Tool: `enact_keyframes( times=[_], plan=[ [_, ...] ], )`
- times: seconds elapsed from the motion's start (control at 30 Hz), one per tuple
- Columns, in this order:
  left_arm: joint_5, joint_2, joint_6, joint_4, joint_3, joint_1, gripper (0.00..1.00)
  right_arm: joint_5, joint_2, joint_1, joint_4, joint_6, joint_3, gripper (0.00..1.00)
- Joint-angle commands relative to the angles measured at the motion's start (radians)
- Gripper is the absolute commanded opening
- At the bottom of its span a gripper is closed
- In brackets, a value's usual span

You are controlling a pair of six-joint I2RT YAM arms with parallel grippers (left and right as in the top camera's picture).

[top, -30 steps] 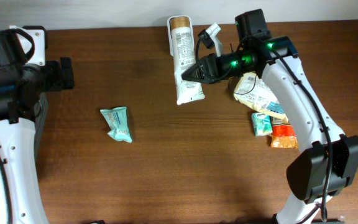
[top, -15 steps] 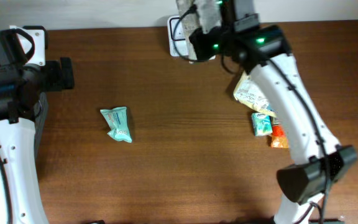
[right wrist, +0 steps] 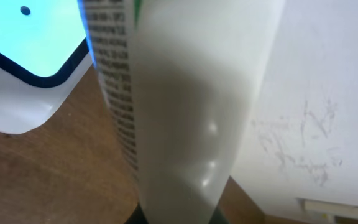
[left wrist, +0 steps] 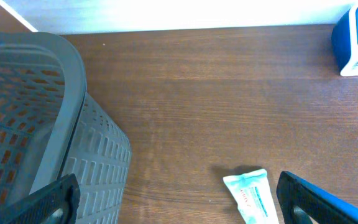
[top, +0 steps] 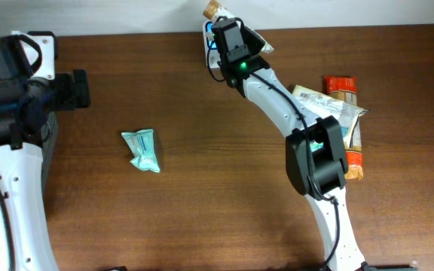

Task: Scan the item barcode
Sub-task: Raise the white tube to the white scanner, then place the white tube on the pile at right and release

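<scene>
The print on the white tube already faces the glowing scanner, so my right gripper will next draw back and down to release it beside the snack packet pile.
My right gripper is shut on a white tube, holding it at the table's back edge. The tube's brown cap pokes out past the edge in the overhead view. Small black print runs down the tube's left side, next to the scanner, whose face glows cyan. From overhead the scanner is mostly hidden under the gripper. My left gripper hangs open and empty at the far left, well away from them.
A teal packet lies left of centre, also under the left wrist as teal packet. A grey mesh basket stands at the left edge. A pile of snack packets lies at the right, with an orange packet nearer the front.
The right arm has swung the white tube further back, by the scanner at the rear edge, still partly covering the packets on the right. The left arm has stayed still.
</scene>
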Motion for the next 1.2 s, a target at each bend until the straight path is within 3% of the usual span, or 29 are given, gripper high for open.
enact_keyframes(
  times=[0.0, 0.47, 0.63, 0.73, 0.93, 1.03, 1.17],
  plan=[
    [0.007, -0.008, 0.013, 0.001, 0.003, 0.001, 0.99, 0.072, 0.035, 0.000, 0.089, -0.035, 0.026, 0.04],
    [0.007, -0.008, 0.013, 0.002, 0.003, 0.001, 0.99, 0.126, 0.061, 0.013, 0.141, -0.038, 0.026, 0.04],
    [0.007, -0.008, 0.013, 0.001, 0.003, 0.001, 0.99, 0.110, -0.016, 0.021, 0.101, 0.024, 0.026, 0.04],
    [0.007, -0.008, 0.013, 0.001, 0.003, 0.001, 0.99, -0.053, -0.153, 0.021, -0.122, 0.232, 0.026, 0.04],
    [0.007, -0.008, 0.013, 0.001, 0.003, 0.001, 0.99, -0.559, -0.451, -0.009, -0.742, 0.706, 0.026, 0.04],
    [0.007, -0.008, 0.013, 0.001, 0.003, 0.001, 0.99, -0.677, -0.453, -0.048, -1.037, 0.779, 0.014, 0.04],
    [0.007, -0.008, 0.013, 0.001, 0.003, 0.001, 0.99, -0.684, -0.428, -0.075, -1.078, 0.798, -0.173, 0.04]
  ],
)
